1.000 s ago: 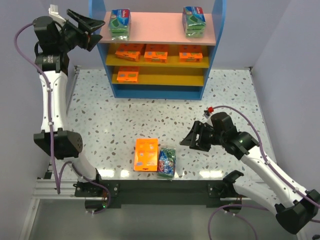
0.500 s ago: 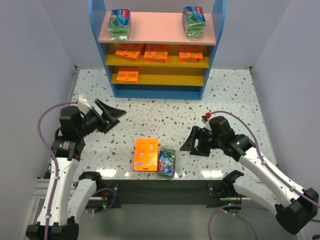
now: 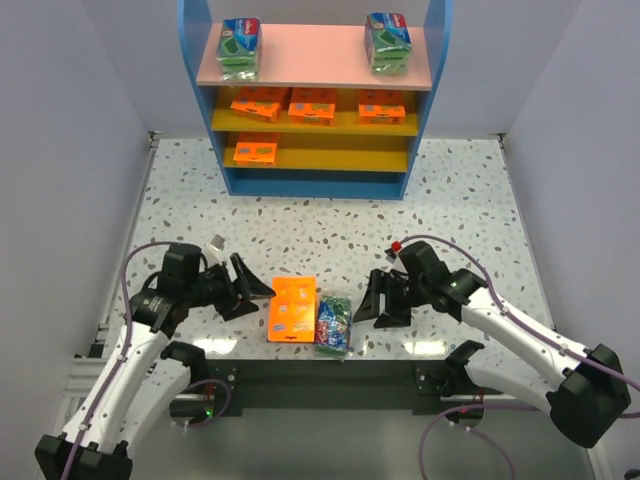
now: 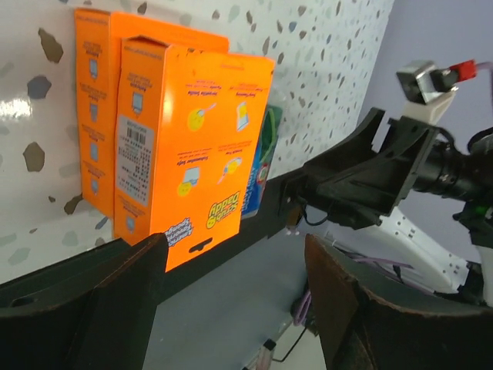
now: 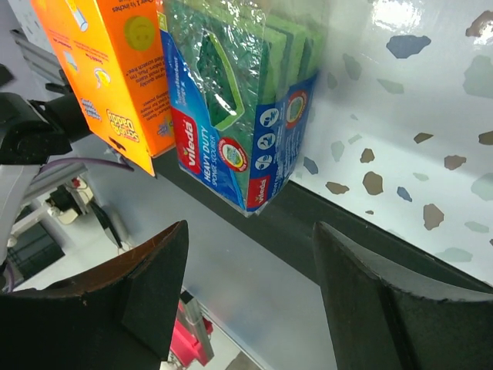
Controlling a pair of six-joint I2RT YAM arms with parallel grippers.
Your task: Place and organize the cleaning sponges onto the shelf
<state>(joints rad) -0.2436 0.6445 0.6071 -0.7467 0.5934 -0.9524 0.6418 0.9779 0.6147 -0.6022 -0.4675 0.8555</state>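
The green-and-blue pack (image 3: 334,322) crowds the opposite side of the upper orange pack, so my left gripper needs to go down and back next, onto the near barcode-side corner (image 3: 273,337) of the upper orange pack.
Near the table's front edge lie two stacked orange sponge packs (image 3: 293,308) (image 4: 192,146), with a green-and-blue wrapped pack (image 3: 334,322) (image 5: 239,116) touching their right side. My left gripper (image 3: 255,290) (image 4: 235,247) stands open just left of the orange packs, holding nothing. Open and empty too, my right gripper (image 3: 375,305) (image 5: 250,231) hangs just right of the green pack. The shelf (image 3: 315,186) at the back holds two green packs on its pink top board, three orange packs on the upper yellow board and one on the lower.
The black front rail (image 3: 320,385) runs just below the loose packs, which lie on the table just behind its front edge. Grey walls close in on the left and right. Speckled tabletop (image 3: 330,240) lies between the packs and the shelf.
My left arm swung down from the shelf's upper left to the table and now sits beside the orange packs. My right gripper moved left toward the green pack.
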